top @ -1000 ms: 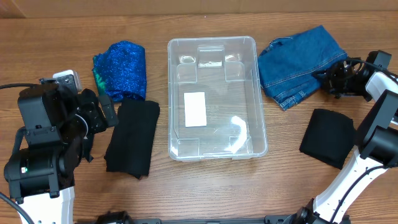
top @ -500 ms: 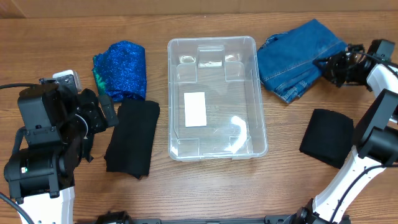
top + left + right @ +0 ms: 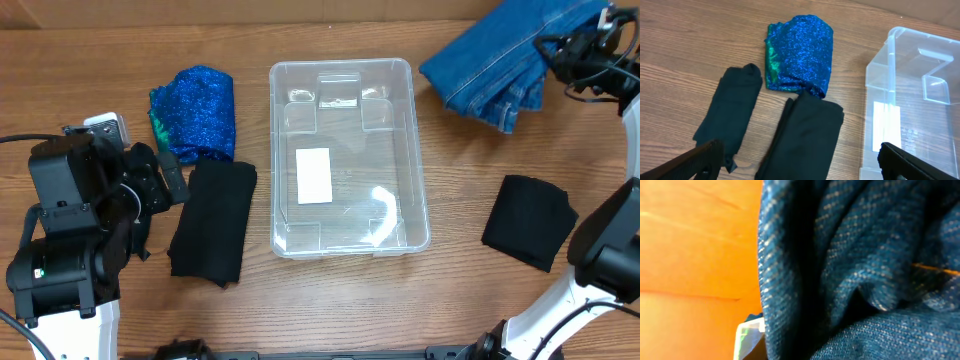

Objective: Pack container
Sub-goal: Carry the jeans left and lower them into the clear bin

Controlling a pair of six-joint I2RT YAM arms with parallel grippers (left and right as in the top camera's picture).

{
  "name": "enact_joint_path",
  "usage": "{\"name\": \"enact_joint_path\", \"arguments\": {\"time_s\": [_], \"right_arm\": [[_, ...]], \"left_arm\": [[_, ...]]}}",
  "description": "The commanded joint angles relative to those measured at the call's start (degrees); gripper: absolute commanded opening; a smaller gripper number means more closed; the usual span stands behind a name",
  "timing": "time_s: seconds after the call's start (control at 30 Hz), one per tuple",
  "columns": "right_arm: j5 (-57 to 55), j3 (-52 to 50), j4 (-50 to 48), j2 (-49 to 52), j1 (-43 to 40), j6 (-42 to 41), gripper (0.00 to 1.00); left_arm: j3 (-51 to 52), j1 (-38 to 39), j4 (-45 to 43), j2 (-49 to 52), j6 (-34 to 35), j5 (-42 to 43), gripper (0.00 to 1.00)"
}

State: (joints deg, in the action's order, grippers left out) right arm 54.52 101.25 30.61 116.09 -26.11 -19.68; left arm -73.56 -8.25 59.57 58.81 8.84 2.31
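Note:
The clear container (image 3: 340, 64) is empty, so I will swing my right gripper to the left in the overhead view, lower the denim onto the container's bottom (image 3: 350, 165) and let go.
The clear container (image 3: 340, 64) stands mid-table with only a white label on its bottom; its corner also shows in the left wrist view (image 3: 920, 80). At the far right, my right gripper (image 3: 566, 50) is shut on a blue denim garment (image 3: 495, 70), which hangs lifted off the table. Denim (image 3: 855, 270) fills the right wrist view and hides the fingers. My left gripper (image 3: 170, 178) is open and holds nothing. It hovers (image 3: 801, 165) over a folded black cloth (image 3: 807, 132), left of the container.
A sparkly blue cloth (image 3: 193, 112) lies far left of the container, with the folded black cloth (image 3: 212, 220) in front of it. A smaller dark cloth (image 3: 732, 110) lies further left. Another black cloth (image 3: 528, 222) lies at the right.
The right gripper has risen and moved toward the far right corner, pulling the denim garment up off the table. The left arm has not moved.

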Motion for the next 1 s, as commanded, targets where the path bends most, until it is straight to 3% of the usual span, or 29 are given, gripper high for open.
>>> {"name": "enact_joint_path", "arguments": {"time_s": [0.0,0.43,0.63,0.97], "right_arm": [[11.3,3.8,-1.9,-7.8,0.2,0.6,0.04],[19.8,3.8,0.8,-25.2,5.7,0.6,0.04],[18.4,3.8,10.6,-32.4,15.1,5.4,0.04],[3.8,3.8,31.7,-30.4,32.1,19.1,0.04]], "left_arm": [[-1.5,0.0,-0.3,0.1,-0.1,-1.3,1.00],[-1.5,0.0,-0.3,0.1,-1.4,-4.4,1.00],[-1.5,0.0,-0.3,0.1,-2.7,-4.4,1.00],[-1.5,0.0,-0.3,0.1,-2.7,-4.4,1.00]]}}
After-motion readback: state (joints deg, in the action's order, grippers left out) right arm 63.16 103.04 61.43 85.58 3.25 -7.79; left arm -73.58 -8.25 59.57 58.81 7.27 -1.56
